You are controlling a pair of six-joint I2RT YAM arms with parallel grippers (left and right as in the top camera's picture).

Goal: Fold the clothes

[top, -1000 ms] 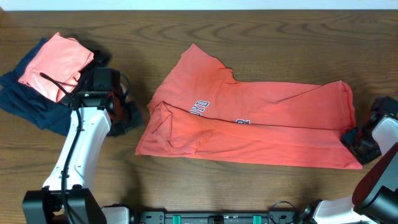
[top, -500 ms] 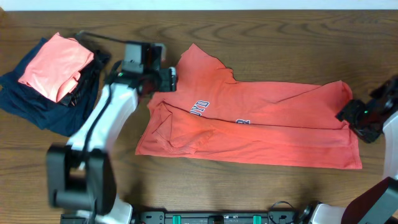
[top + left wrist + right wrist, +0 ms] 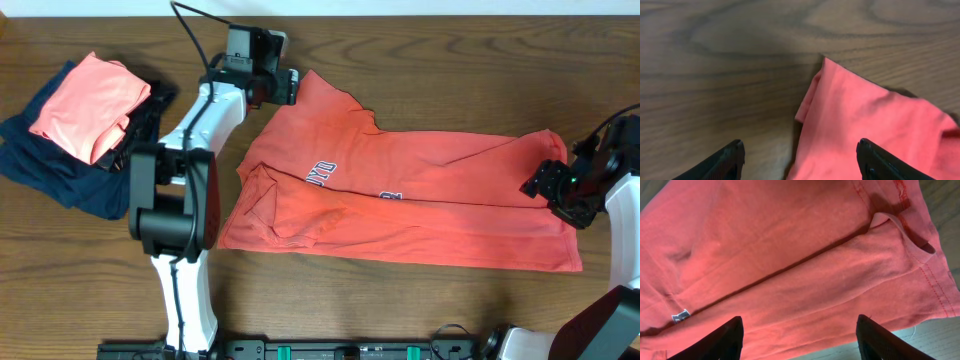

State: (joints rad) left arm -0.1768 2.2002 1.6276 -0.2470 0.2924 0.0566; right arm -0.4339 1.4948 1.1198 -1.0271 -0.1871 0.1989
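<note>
The shirt's edge behind its corner runs between my left gripper's spread fingers, so my left gripper should move down onto the shirt's pointed far corner (image 3: 312, 86) (image 3: 824, 90) with its fingers still spread.
The red T-shirt (image 3: 400, 195) lies folded lengthwise across the table's middle, white lettering showing near its left part. My left gripper (image 3: 290, 85) is open and empty over the shirt's upper left corner; in the left wrist view that corner (image 3: 860, 120) lies between the spread fingers (image 3: 800, 160). My right gripper (image 3: 535, 183) is open and empty over the shirt's right end. The right wrist view shows the shirt's cloth (image 3: 790, 260) with a fold line and a hem beneath the open fingers (image 3: 800, 337).
A salmon-pink folded garment (image 3: 88, 105) lies on a navy blue garment (image 3: 50, 165) at the far left of the wooden table (image 3: 400, 60). Arm bases stand at the front edge.
My left gripper moved up and right to the shirt's upper left corner. My right gripper moved left and up onto the shirt's right end. The shirt has not moved.
</note>
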